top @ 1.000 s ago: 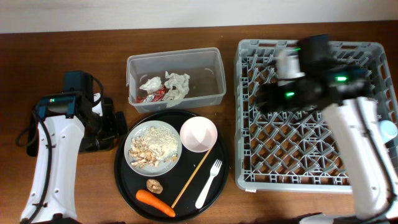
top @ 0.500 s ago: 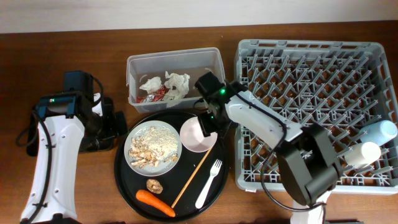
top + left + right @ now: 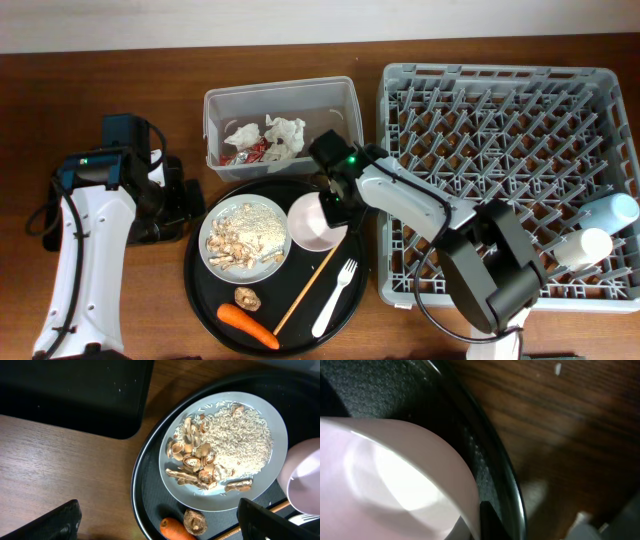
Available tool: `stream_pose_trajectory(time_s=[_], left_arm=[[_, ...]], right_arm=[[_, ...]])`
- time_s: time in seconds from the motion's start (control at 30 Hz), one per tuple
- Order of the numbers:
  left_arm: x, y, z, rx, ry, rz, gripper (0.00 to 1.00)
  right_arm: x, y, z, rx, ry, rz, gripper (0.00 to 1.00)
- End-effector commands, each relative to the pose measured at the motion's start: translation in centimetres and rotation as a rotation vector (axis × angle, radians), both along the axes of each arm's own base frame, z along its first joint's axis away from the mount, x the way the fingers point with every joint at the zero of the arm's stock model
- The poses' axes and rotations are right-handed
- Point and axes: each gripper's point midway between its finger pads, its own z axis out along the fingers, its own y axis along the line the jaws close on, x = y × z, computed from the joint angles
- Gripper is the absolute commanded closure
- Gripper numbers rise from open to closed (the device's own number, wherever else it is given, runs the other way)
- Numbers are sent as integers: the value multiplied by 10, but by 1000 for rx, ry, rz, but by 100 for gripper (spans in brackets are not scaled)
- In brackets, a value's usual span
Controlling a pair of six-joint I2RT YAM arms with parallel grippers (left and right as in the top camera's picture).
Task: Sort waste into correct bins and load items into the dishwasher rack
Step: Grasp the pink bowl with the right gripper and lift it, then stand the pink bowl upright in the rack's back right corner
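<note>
My right gripper holds the bowl (image 3: 312, 224) and will lift it, carry it across the rack, lower and release it, as the rack's empty far corner (image 3: 568, 108) is outward of the gripper, beyond the cups.
My right gripper (image 3: 335, 205) is shut on the right rim of the pinkish-white bowl (image 3: 312, 224), which rests on the round black tray (image 3: 196, 292). In the right wrist view the bowl (image 3: 395, 475) fills the left, with one dark fingertip (image 3: 489, 522) against its outer wall. The white plate (image 3: 245, 240) with rice and beige scraps lies left of the bowl. Carrot (image 3: 250, 325), brown lump (image 3: 247, 297), chopstick (image 3: 307, 288) and fork (image 3: 335, 298) lie on the tray's front. My left gripper (image 3: 160, 527) hangs open to the left of the plate.
The clear tub (image 3: 345, 120) at the back holds crumpled tissue (image 3: 285, 135) and a red wrapper (image 3: 245, 152). The grey rack (image 3: 500, 150) fills the right, with a light blue cup (image 3: 612, 210) and a white cup (image 3: 590, 245) at its right edge. A shallow black tray (image 3: 75, 395) lies left of the plate.
The right arm swung from over the rack down to the bowl, and its jaws closed on the rim. The bowl has shifted slightly left. The left arm stayed still.
</note>
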Motion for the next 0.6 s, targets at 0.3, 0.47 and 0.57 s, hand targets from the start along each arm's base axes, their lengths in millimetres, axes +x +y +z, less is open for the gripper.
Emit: stream_pose_trajectory(time_s=[0.3, 0.47, 0.57], left_arm=[[0, 1, -1, 3, 4, 8, 1], [0, 1, -1, 2, 4, 8, 1], [0, 1, -1, 2, 4, 8, 1]], right_arm=[[76, -287, 306, -746, -911, -606, 96], [67, -398, 314, -1093, -892, -937, 96], [87, -437, 272, -1194, -785, -951, 96]])
